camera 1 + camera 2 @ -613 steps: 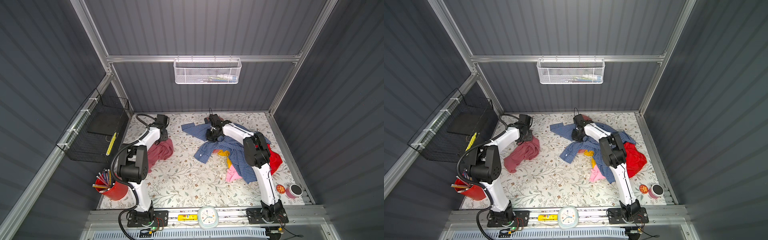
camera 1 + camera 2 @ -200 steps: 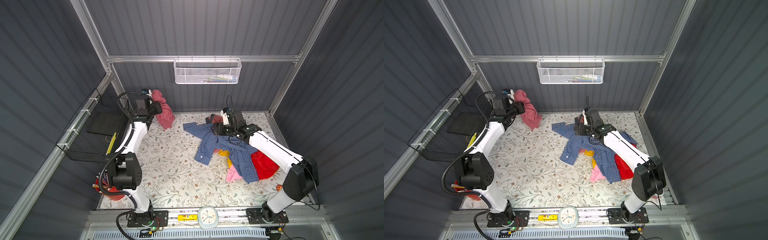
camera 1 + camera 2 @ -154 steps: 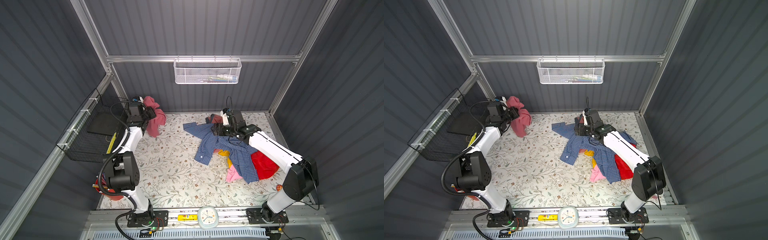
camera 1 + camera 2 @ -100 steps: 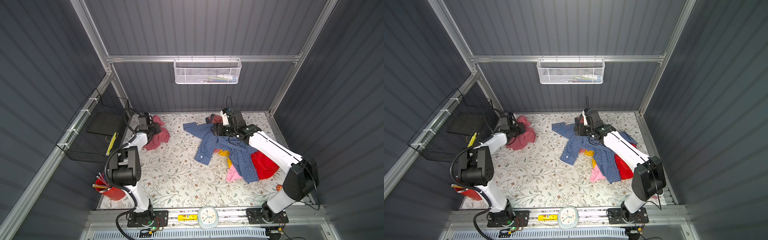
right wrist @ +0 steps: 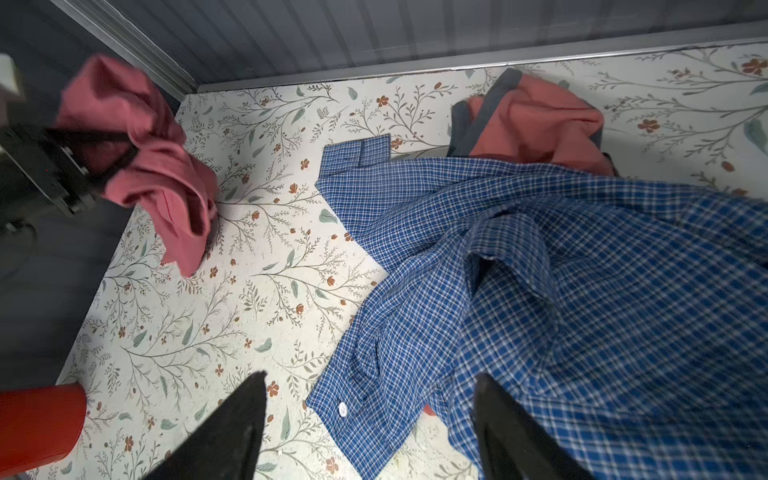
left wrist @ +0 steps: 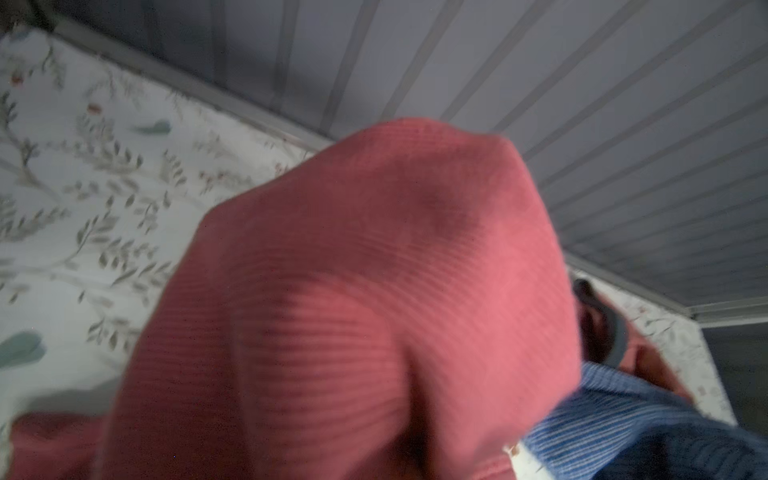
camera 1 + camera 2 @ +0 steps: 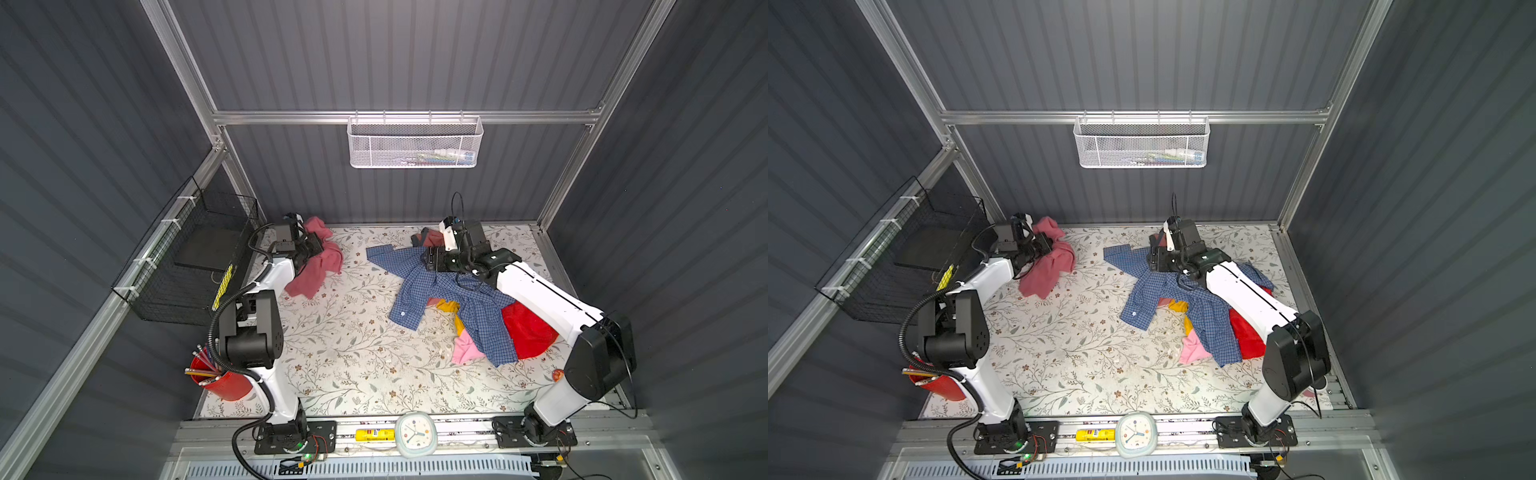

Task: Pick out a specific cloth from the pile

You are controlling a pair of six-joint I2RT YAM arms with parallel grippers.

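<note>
My left gripper should next lower the salmon-pink cloth onto the bare patch of floral tabletop beneath it and let go, because that patch is clear of the pile.
The cloth (image 7: 320, 266) (image 7: 1050, 266) is a dusty salmon-pink ribbed knit at the back left. My left gripper (image 7: 308, 249) (image 7: 1043, 249) is shut on its upper part, and its lower end trails on the floral table. It fills the left wrist view (image 6: 353, 311) and hides the jaws there. The right wrist view shows black fingers (image 5: 120, 160) pinching the cloth (image 5: 166, 187). The pile lies at the right: a blue checked shirt (image 7: 457, 291) (image 5: 561, 291), a red cloth (image 7: 525, 332), pale pink (image 7: 465, 349) and yellow (image 7: 451, 307) pieces. My right gripper (image 7: 430, 259) (image 5: 370, 378) hovers open over the shirt's sleeve.
A small salmon piece with grey trim (image 7: 430, 239) (image 5: 536, 120) lies behind the shirt. A black wire basket (image 7: 195, 266) hangs on the left wall. A red cup of pencils (image 7: 224, 378) stands front left. A clock (image 7: 415, 432) sits on the front rail.
My left arm has risen, with the cloth in its grip, to the table's back left corner. The right arm has stayed almost still.
</note>
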